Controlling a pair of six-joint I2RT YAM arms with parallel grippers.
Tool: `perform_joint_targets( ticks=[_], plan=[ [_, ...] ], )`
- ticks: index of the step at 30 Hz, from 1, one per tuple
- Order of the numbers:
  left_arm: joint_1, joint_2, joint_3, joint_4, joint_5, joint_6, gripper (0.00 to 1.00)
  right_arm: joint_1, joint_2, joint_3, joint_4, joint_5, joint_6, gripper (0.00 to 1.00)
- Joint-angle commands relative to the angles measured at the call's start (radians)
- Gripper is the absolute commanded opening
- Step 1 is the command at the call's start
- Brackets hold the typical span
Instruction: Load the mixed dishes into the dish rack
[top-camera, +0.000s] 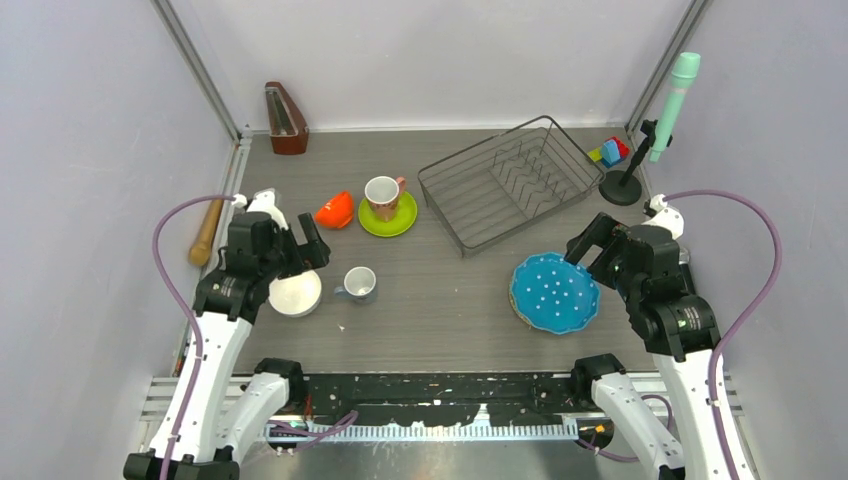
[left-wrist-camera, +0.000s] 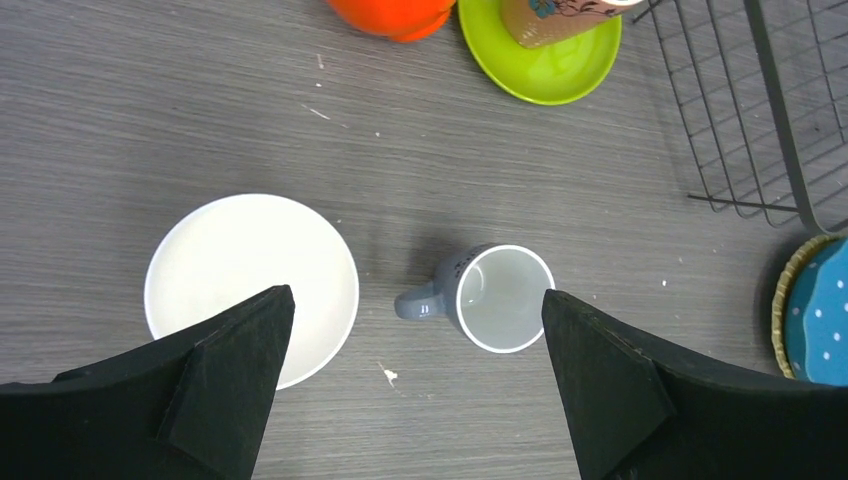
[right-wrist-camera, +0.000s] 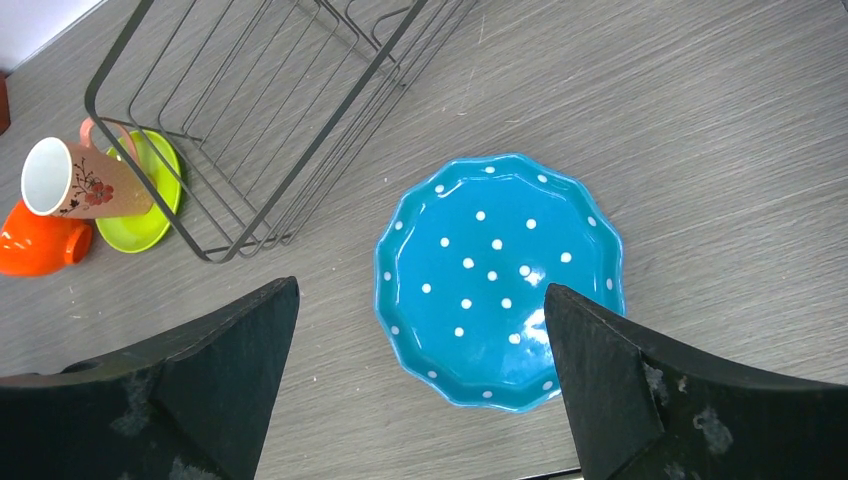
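My left gripper lowers onto the bowl's rim next. The white bowl's rim (top-camera: 320, 290) (left-wrist-camera: 354, 290) by the pale grey mug is between my fingers.
The black wire dish rack (top-camera: 510, 185) stands empty at the back right. The blue white-dotted plate (top-camera: 554, 293) lies in front of it, under my open right gripper (top-camera: 590, 245); the right wrist view shows the plate (right-wrist-camera: 500, 280) between its fingers. The pink mug (top-camera: 382, 195) stands on the lime-green plate (top-camera: 400, 222), with the orange bowl (top-camera: 336, 210) to its left. My open, empty left gripper (top-camera: 305, 245) hovers above the white bowl (left-wrist-camera: 250, 280) and the pale grey mug (left-wrist-camera: 500, 297), which stands upright with its handle pointing left.
A brown wooden metronome-like object (top-camera: 286, 118) stands at the back left. A wooden stick (top-camera: 207, 230) lies along the left wall. A teal microphone on a black stand (top-camera: 660, 120) and coloured blocks (top-camera: 610, 152) are at the back right. Walls close three sides.
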Motion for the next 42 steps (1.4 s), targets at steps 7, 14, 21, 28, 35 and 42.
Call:
perform_joint_targets(
  ticks=[7, 14, 21, 28, 35, 42],
  plan=[
    [0.001, -0.102, -0.06, 0.064, 0.014, -0.039, 0.99, 0.0, -0.009, 0.023, 0.027, 0.016, -0.001, 1.0],
    [-0.057, -0.07, -0.131, 0.036, -0.026, -0.141, 0.91, 0.001, 0.023, 0.012, 0.061, -0.004, -0.018, 1.0],
    [-0.278, 0.025, -0.198, 0.066, -0.36, -0.205, 0.82, 0.001, 0.056, -0.017, 0.119, -0.043, -0.006, 1.0],
    [-0.291, 0.112, -0.225, 0.161, -0.527, -0.188, 0.76, 0.0, 0.087, -0.014, 0.144, -0.063, 0.003, 1.0],
    [-0.281, 0.187, -0.253, 0.196, -0.511, -0.257, 0.62, 0.0, 0.104, -0.008, 0.146, -0.059, 0.004, 1.0],
    [-0.255, 0.26, -0.273, 0.193, -0.526, -0.316, 0.57, 0.0, 0.11, -0.017, 0.146, -0.077, 0.016, 1.0]
  ],
)
